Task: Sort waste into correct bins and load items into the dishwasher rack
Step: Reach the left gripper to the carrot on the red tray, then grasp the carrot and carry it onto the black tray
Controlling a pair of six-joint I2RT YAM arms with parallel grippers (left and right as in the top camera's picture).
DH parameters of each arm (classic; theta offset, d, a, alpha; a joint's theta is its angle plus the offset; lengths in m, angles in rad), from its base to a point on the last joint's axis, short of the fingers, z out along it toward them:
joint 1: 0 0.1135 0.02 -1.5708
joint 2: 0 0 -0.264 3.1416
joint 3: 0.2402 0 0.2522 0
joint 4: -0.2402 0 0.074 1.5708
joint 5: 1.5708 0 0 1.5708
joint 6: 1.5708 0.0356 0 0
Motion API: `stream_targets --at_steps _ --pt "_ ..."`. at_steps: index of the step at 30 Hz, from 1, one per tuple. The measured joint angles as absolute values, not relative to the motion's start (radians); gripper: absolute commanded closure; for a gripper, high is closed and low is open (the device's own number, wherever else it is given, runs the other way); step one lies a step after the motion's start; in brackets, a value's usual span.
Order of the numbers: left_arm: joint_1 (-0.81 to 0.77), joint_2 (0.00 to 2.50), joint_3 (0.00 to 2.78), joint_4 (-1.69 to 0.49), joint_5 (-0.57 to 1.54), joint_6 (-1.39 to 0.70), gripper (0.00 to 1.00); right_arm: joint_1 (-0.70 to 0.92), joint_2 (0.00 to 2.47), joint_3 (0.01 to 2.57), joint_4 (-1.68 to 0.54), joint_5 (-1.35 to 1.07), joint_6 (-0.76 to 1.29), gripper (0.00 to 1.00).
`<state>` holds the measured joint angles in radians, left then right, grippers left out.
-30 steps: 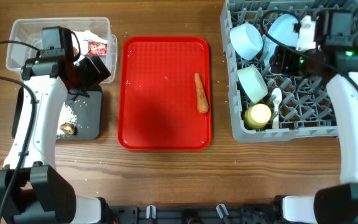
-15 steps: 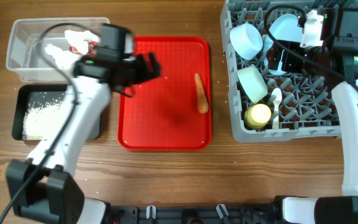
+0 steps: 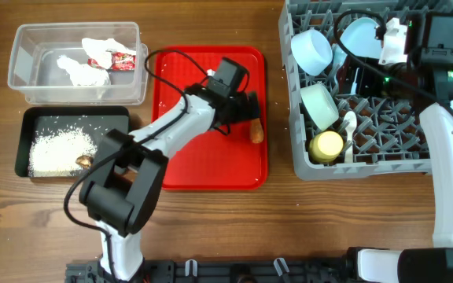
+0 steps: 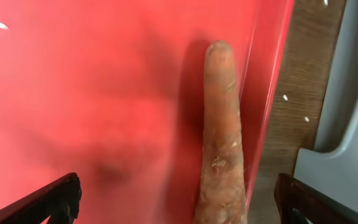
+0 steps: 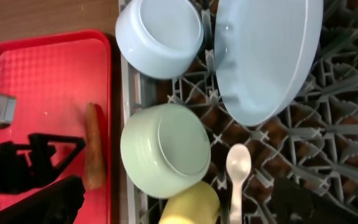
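Observation:
The robot should next lower its left gripper onto the body of the orange carrot and close on it, since the carrot is below, between the spread fingers.
The orange carrot [image 3: 255,127] lies at the right edge of the flat red tray [image 3: 187,157]. My left gripper [image 3: 244,108] is open and empty just over the carrot; in the left wrist view the carrot [image 4: 222,137] sits between the spread fingers [image 4: 179,196]. My right gripper [image 5: 188,202] is open and empty above the grey dishwasher rack [image 3: 368,169]. The rack holds the blue plate [image 3: 360,35], two bowls [image 3: 311,49] [image 3: 319,104], the yellow cup [image 3: 327,145] and the white spoon [image 3: 349,126].
The clear tub [image 3: 22,86] at the back left holds tissues [image 3: 81,71] and the red wrapper [image 3: 120,60]. The black tray [image 3: 116,118] in front of it holds rice [image 3: 57,149] and a brown scrap [image 3: 85,162].
My left arm has swung from the black tray and tub rightwards across the red tray to the carrot. The right arm has hardly moved.

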<state>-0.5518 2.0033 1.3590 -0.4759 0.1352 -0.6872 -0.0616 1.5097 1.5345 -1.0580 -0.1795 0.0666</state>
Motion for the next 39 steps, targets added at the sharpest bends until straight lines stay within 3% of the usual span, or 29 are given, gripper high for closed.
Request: stream_targets --at_steps 9,12,14,22,29,35,39 --pt "-0.598 2.045 1.362 -0.435 0.079 -0.706 0.12 -0.062 1.51 1.534 -1.087 -0.179 0.067 0.0" --pt "-0.598 2.056 1.372 -0.437 0.076 -0.709 0.27 -0.062 1.51 1.534 -1.088 -0.179 0.067 0.0" --pt "-0.598 2.064 1.38 -0.453 0.072 -0.7 0.32 -0.062 1.51 1.534 -1.088 -0.179 0.067 0.0" --pt "-0.614 2.078 1.435 -0.68 -0.009 -0.607 0.36 -0.062 1.51 1.534 -1.089 -0.179 0.067 0.0" --pt "-0.633 2.096 1.458 -0.741 -0.171 -0.562 0.71 -0.062 1.51 1.534 -1.092 -0.179 0.067 0.0" --pt "-0.633 2.098 1.458 -0.735 -0.187 -0.558 0.69 -0.062 1.51 1.534 -1.092 -0.179 0.067 0.0" --pt "-0.629 2.097 1.464 -0.781 -0.191 -0.558 0.76 -0.062 1.51 1.534 -1.091 -0.179 0.067 0.0"
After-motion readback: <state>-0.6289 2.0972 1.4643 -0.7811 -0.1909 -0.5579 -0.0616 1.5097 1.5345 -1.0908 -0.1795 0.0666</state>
